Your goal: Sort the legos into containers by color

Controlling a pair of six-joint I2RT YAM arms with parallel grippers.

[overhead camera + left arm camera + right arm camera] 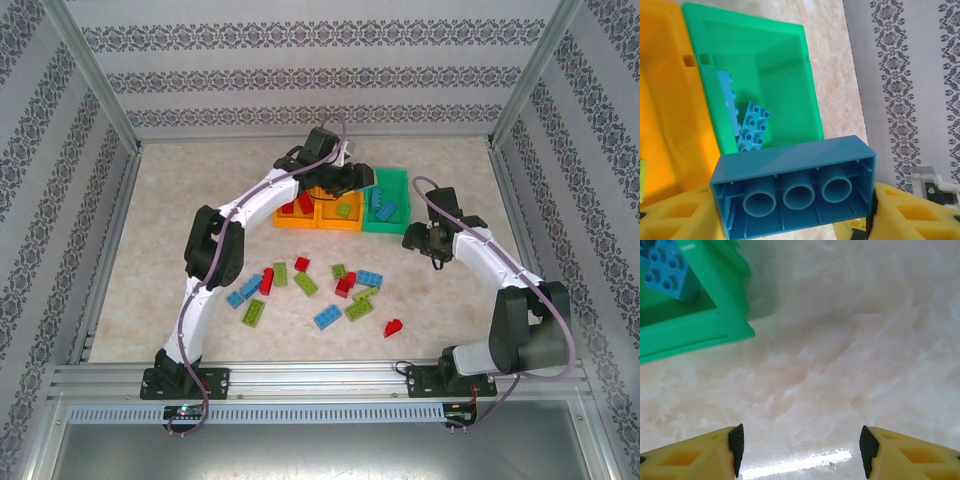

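The left gripper carries the blue lego down and away from the middle orange bin (338, 216), over the green bin next, then releases it, since matching blue legos lie inside the green bin.
My left gripper (795, 220) is shut on a blue lego (795, 185), hollow underside toward the camera, held above the near rim of the green bin (785, 65). Two blue legos (752, 126) lie inside that bin. From above, the left gripper (352, 178) hovers over the bins, where the middle orange bin (338, 216) holds a green brick and the left orange bin (293, 217) a red one. My right gripper (799, 450) is open over bare table beside the green bin's corner (735, 330). Loose red, blue and green legos (345, 284) are scattered in front.
The green bin (392, 215) stands rightmost in the row. Patterned walls and metal frame posts (95, 70) enclose the table. A red brick (393, 326) lies nearest the right arm's base. Bare tabletop lies left of the pile and behind the bins.
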